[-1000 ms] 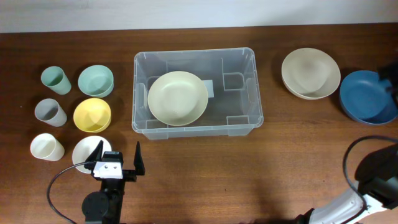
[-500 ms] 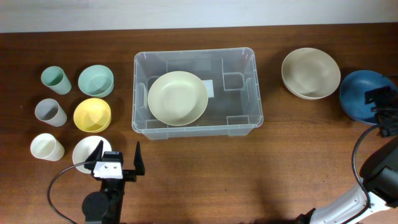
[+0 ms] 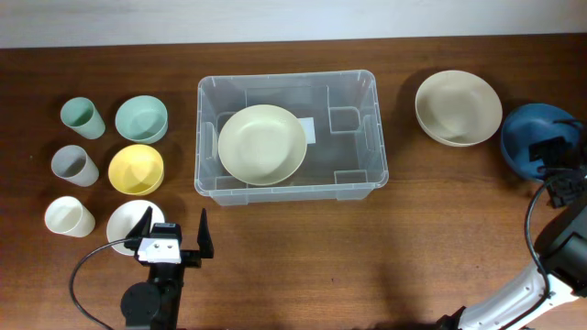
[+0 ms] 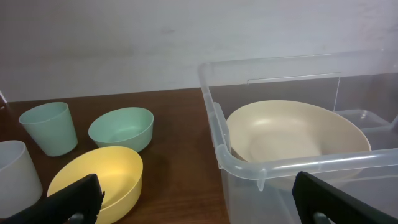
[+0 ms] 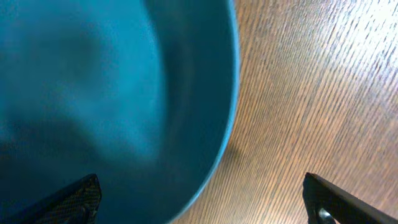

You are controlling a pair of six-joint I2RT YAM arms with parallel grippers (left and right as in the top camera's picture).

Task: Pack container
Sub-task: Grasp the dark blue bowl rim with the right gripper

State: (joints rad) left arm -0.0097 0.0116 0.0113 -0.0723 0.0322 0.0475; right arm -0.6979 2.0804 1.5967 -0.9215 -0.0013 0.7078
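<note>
The blue bowl's rim runs between my open fingers, so I will next move my right gripper down toward the right in the overhead view, onto the near side of the bowl's rim, and close.
The clear container (image 3: 376, 137) stands mid-table with a cream bowl (image 3: 262, 144) inside it. In the left wrist view the container's near rim (image 4: 273, 165) and the cream bowl (image 4: 292, 134) are on the right. My left gripper (image 3: 174, 225) is open near the front left, short of the container, with nothing between its fingers (image 4: 202, 208). My right gripper (image 3: 561, 170) hangs open over the right side of a blue bowl (image 3: 525, 147). In the right wrist view the blue bowl's rim (image 5: 230, 112) runs between the open fingers of that gripper (image 5: 202, 199).
A beige bowl (image 3: 458, 107) sits right of the container. At the left stand a green cup (image 3: 82, 117), green bowl (image 3: 141, 119), grey cup (image 3: 73, 165), yellow bowl (image 3: 136, 170), white cup (image 3: 69, 216) and white bowl (image 3: 124, 220).
My right gripper has come down over the blue bowl. The left arm has not moved.
</note>
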